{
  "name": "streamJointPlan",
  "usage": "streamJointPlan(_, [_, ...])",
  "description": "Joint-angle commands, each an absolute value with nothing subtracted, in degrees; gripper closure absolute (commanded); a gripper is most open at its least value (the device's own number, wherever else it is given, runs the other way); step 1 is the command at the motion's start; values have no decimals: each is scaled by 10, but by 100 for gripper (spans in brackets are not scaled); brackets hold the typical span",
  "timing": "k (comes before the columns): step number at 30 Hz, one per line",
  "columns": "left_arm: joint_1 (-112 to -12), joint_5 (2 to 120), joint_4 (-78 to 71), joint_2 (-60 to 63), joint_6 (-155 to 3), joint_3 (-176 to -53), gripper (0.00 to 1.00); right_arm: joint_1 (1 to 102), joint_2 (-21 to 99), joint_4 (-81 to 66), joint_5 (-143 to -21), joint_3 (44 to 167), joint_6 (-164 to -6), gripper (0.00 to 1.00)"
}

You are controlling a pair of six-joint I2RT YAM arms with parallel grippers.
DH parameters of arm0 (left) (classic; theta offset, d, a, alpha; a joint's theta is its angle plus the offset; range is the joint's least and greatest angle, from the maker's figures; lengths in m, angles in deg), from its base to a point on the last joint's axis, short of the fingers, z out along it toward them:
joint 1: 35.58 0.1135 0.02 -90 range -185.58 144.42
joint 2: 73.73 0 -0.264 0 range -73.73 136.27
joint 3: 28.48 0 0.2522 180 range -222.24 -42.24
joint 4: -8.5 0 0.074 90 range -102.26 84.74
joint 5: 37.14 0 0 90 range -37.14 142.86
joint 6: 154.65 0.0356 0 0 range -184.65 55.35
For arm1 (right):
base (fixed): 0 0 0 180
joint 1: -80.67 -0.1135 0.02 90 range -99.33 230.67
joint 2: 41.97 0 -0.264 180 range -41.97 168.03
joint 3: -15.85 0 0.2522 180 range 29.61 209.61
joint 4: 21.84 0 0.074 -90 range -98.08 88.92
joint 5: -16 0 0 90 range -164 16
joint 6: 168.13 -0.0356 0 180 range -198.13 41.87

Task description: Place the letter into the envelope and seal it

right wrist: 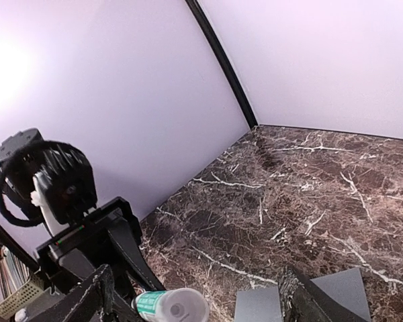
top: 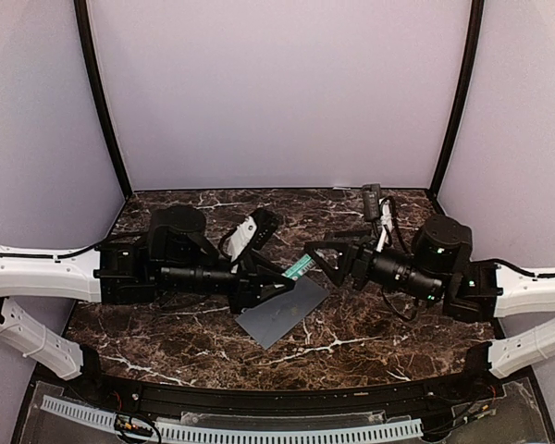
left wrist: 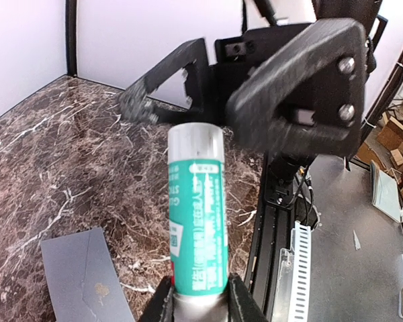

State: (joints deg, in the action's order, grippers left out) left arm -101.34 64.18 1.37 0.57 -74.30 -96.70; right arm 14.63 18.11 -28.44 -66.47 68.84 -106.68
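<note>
The glue stick is already capped, so the robot's left gripper should next turn away from the right gripper and lower the stick to bare marble (top: 202,326) beside the envelope.
The grey-blue envelope (top: 282,310) lies flat and closed on the marble table, in front of both grippers. It also shows in the left wrist view (left wrist: 87,278) and the right wrist view (right wrist: 302,302). My left gripper (top: 291,274) (left wrist: 198,295) is shut on the base of a white-and-green glue stick (top: 299,267) (left wrist: 196,215), holding it above the envelope with the cap end toward my right gripper. My right gripper (top: 326,261) (right wrist: 195,305) is open, and its jaws stand wide either side of the stick's cap (right wrist: 181,305) without touching it. The letter is not in view.
The dark marble table (top: 370,333) is enclosed by pale walls at the back and sides. A black rail with a white slotted strip (top: 259,430) runs along the near edge. A black post stands at the back right.
</note>
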Motion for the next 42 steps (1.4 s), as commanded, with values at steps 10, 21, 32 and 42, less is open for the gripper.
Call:
streamJointPlan(10, [-1002, 369, -72, -18, -877, -910, 92, 158, 94, -205, -507, 654, -1040, 13])
streamJointPlan(21, [-898, 285, -176, 23, -1004, -859, 90, 159, 134, -212, -503, 630, -1043, 13])
streamJointPlan(32, [-845, 300, -160, 115, -1051, -832, 89, 159, 163, -210, -505, 631, -1040, 12])
streamJointPlan(42, [-842, 309, -155, 149, -1085, -816, 79, 159, 151, -205, -508, 627, -1038, 13])
